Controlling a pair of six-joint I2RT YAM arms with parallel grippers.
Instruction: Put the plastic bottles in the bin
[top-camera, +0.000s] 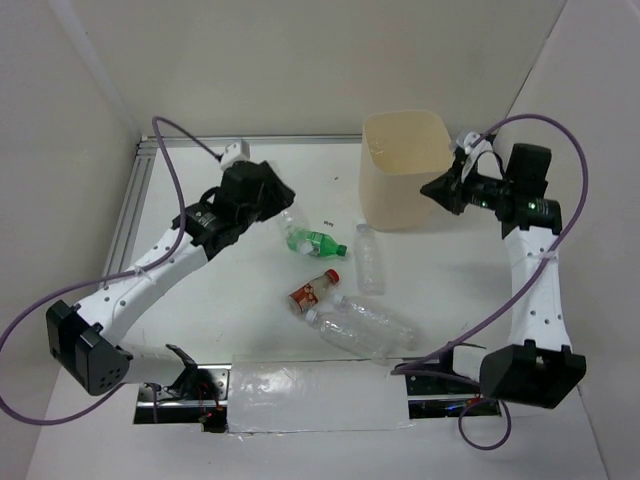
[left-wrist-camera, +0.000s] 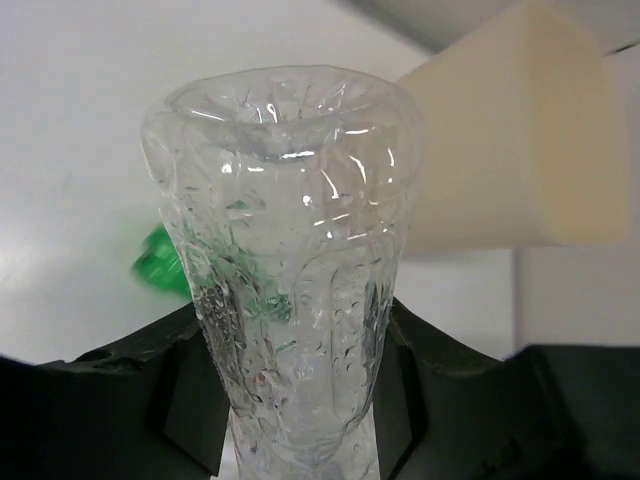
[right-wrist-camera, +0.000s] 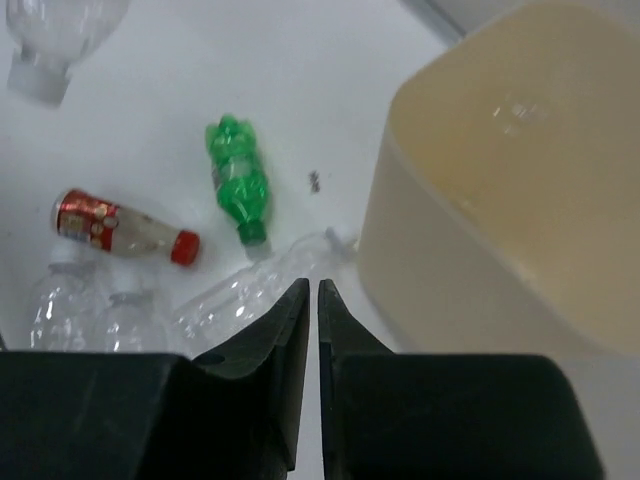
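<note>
The clear bottle is still outside the bin's tall side, so my left gripper will next move up and outward over the bin's opening (top-camera: 407, 145) to let go of the bottle.
My left gripper (top-camera: 268, 200) is shut on a clear bottle (top-camera: 293, 222) and holds it left of the beige bin (top-camera: 405, 170). In the left wrist view the bottle (left-wrist-camera: 290, 250) stands between my fingers (left-wrist-camera: 190, 400), base outward, with the bin (left-wrist-camera: 520, 150) beyond. My right gripper (top-camera: 440, 190) is shut and empty beside the bin's right front. On the table lie a green bottle (top-camera: 318, 241), a red-label bottle (top-camera: 314, 291), a small clear bottle (top-camera: 370, 258) and larger clear bottles (top-camera: 365, 325). The right wrist view shows my shut gripper (right-wrist-camera: 313, 285), the green bottle (right-wrist-camera: 238, 180), the red-label bottle (right-wrist-camera: 120, 228) and the bin (right-wrist-camera: 500, 200).
White walls enclose the table on the left, back and right. A metal rail (top-camera: 140, 190) runs along the left and back edges. A white sheet (top-camera: 315, 395) lies at the near edge between the arm bases.
</note>
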